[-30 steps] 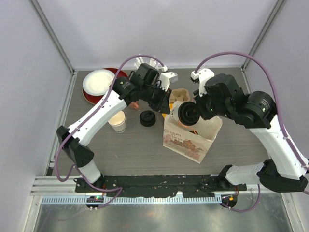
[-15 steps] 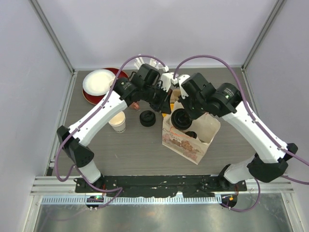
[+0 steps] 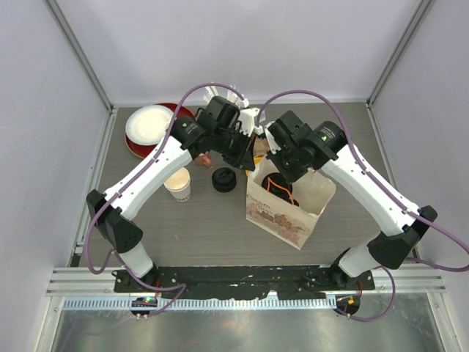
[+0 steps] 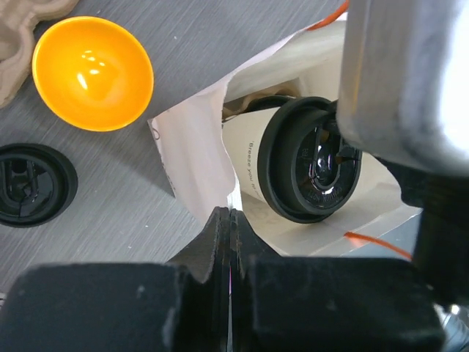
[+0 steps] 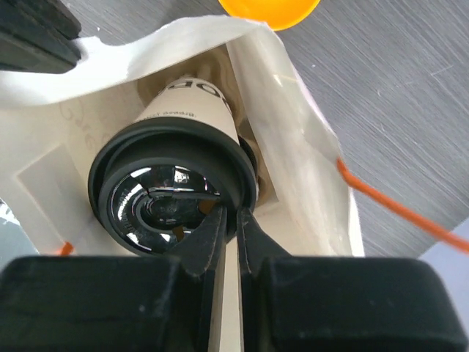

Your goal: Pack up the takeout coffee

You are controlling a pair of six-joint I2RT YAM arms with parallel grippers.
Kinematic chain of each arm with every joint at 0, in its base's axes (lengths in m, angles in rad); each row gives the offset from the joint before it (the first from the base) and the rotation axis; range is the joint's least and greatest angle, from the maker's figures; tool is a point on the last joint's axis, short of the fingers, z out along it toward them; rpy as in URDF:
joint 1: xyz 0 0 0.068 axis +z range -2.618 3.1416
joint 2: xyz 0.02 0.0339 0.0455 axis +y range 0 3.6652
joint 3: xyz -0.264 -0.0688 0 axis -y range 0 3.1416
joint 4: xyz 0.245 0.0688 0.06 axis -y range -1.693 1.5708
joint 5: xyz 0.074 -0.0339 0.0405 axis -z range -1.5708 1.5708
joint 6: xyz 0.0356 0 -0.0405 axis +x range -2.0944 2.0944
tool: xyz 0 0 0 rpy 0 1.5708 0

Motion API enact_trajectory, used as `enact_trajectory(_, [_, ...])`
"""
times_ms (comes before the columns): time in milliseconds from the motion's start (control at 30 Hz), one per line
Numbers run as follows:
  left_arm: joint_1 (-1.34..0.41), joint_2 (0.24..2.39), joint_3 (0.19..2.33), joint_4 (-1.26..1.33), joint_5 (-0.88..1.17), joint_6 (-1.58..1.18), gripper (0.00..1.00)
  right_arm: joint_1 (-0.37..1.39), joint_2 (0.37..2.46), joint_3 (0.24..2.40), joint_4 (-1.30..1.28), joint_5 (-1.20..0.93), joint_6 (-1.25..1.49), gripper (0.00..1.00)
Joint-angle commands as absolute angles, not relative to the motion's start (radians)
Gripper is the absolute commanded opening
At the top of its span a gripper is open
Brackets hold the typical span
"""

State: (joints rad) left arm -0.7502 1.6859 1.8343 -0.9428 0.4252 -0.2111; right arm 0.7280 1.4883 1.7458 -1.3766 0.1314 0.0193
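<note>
The robot's right gripper will next bring the tilted cup down toward the brown tray at the bag's end (image 5: 223,73) by the orange bowl and let go, since that tray is below.
A lidded takeout coffee cup (image 5: 172,187) lies tilted inside the open paper bag (image 3: 282,216). My right gripper (image 5: 233,214) is shut on the rim of its black lid and reaches into the bag's mouth (image 3: 282,172). The cup also shows in the left wrist view (image 4: 311,169). My left gripper (image 4: 231,214) is shut on the bag's left edge (image 4: 190,147) and holds it open (image 3: 248,160). A second cream paper cup (image 3: 178,183) stands open on the table, with a loose black lid (image 3: 223,180) beside it.
An orange bowl (image 4: 91,73) sits just behind the bag. A cardboard tray (image 4: 18,26) lies by it. A white plate on a red plate (image 3: 150,125) is at the back left. The bag's orange string handle (image 5: 388,209) lies over the front of its mouth.
My right arm has swung left and lowered the lidded cup from above the bag into its mouth. My left gripper has kept hold of the bag's edge.
</note>
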Motion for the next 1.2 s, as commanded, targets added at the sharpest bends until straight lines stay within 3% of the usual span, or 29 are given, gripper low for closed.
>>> enact_trajectory(0, [-0.781,1.667,1.848,-0.904,0.492,-0.166,0.0,0.723,1.529,1.715,-1.413,0.097,-0.021,0.01])
enact_trajectory(400, [-0.781,1.674,1.855,-0.914,0.491,-0.158,0.0,0.724,1.552,1.625,-1.37,0.087,-0.046,0.01])
enact_trajectory(867, [-0.773,1.632,1.861,-0.954,0.308,-0.084,0.05,0.675,1.462,1.644,-1.287,-0.021,-0.026,0.01])
enact_trajectory(1000, [-0.772,1.623,1.851,-0.95,0.282,-0.072,0.1,0.673,1.448,1.652,-1.285,-0.052,-0.031,0.01])
enact_trajectory(1167, [-0.772,1.608,1.911,-0.953,0.376,-0.081,0.29,0.675,1.476,1.621,-1.284,-0.045,-0.026,0.01])
